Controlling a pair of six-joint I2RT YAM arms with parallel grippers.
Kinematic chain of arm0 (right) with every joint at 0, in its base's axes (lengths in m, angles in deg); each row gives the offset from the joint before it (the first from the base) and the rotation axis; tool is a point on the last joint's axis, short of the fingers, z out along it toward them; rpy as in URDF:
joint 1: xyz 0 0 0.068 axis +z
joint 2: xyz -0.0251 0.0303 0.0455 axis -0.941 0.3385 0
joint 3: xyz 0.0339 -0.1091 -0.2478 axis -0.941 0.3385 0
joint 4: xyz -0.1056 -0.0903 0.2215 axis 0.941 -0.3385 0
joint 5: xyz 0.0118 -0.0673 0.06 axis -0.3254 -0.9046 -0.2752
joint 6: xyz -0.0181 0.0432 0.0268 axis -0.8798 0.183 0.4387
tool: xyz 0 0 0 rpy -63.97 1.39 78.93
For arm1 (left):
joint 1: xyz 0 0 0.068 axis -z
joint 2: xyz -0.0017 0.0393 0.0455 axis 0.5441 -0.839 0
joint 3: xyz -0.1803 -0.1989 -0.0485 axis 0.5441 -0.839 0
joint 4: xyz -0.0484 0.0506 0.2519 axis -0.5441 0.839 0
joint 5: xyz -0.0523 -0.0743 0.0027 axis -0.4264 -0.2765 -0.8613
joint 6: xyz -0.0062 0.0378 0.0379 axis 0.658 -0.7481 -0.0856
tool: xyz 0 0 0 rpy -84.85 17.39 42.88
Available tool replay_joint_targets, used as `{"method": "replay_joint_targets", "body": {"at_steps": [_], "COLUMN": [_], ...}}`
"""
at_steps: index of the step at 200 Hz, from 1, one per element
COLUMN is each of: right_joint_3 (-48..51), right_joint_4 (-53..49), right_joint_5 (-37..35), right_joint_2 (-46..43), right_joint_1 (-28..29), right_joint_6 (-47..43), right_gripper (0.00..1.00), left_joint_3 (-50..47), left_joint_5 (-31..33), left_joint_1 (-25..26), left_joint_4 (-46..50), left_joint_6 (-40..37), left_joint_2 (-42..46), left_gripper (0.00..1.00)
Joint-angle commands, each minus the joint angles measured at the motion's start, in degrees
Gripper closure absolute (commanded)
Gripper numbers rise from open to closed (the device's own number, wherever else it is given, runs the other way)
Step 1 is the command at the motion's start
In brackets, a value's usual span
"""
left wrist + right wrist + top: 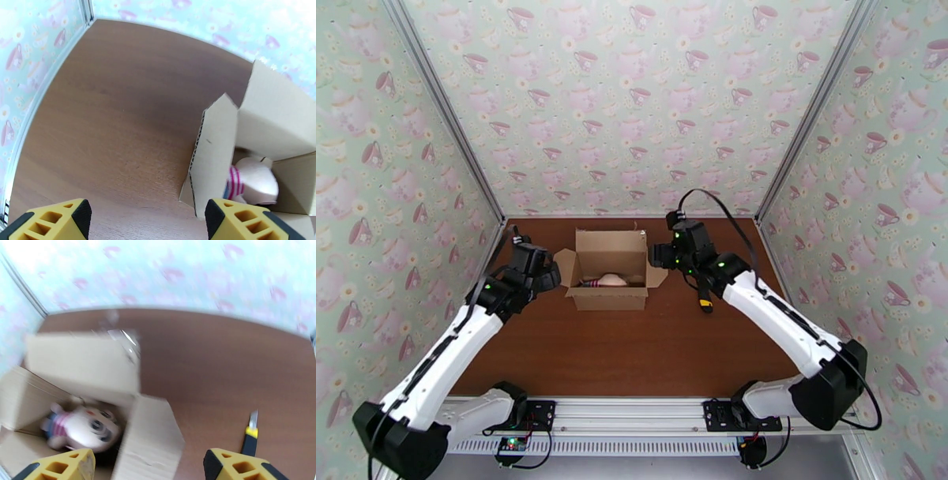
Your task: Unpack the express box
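Note:
The pink plush doll [611,279] lies below and past the knife-side flap, so the robot's right gripper will next go across that flap and come down onto the doll's head.
The express box [608,298] stands open at the back middle of the brown table, its flaps folded outward. Inside lies a small pink plush doll [611,279] with a striped top. My left gripper [550,276] hovers open just left of the box's left flap [215,154], holding nothing; the doll [254,183] shows past that flap. At the box's right flap my right gripper [657,255] is open and holds nothing. From the right wrist I look down into the box [83,362] at the doll [85,427], with the right flap [152,437] between my fingers.
A yellow and black utility knife [704,300] lies on the table right of the box, beside my right arm; its blade is out [251,433]. Teacup-patterned walls close in the table [632,347] on three sides. Bare wood lies in front of the box.

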Motion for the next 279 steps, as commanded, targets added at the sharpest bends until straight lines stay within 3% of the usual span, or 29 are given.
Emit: {"method": "replay_joint_targets", "body": {"at_steps": [1,40,80,192,264,279], "right_joint_3": [-6.3,-15.9,-14.8,-15.5,-15.4,-15.0], "right_joint_4": [-5.0,-9.2,-5.5,-3.5,-2.6,-2.4], "right_joint_5": [4.7,9.0,12.3,10.5,7.6,7.1], "right_joint_2": [1.7,11.4,18.0,35.1,41.5,42.2], "right_joint_1": [2.1,7.5,9.9,10.9,11.1,11.1], "right_joint_6": [-3.1,-5.0,-1.7,2.0,2.2,2.2], "right_gripper": [0.24,0.26,0.27,0.21,0.23,0.27], "left_joint_3": [2.0,0.5,-1.6,-5.3,-5.3,-5.2], "left_joint_5": [0.5,0.1,-0.4,-0.3,0.8,1.1], "left_joint_1": [0.2,0.2,0.2,0.2,0.2,0.3], "left_joint_4": [2.9,4.8,7.2,9.5,10.7,10.8], "left_joint_6": [-1.1,0.8,2.6,3.3,3.5,3.6], "left_joint_2": [1.6,4.6,8.8,13.2,14.8,15.0], "left_gripper": [0.18,0.18,0.18,0.17,0.17,0.17]}}
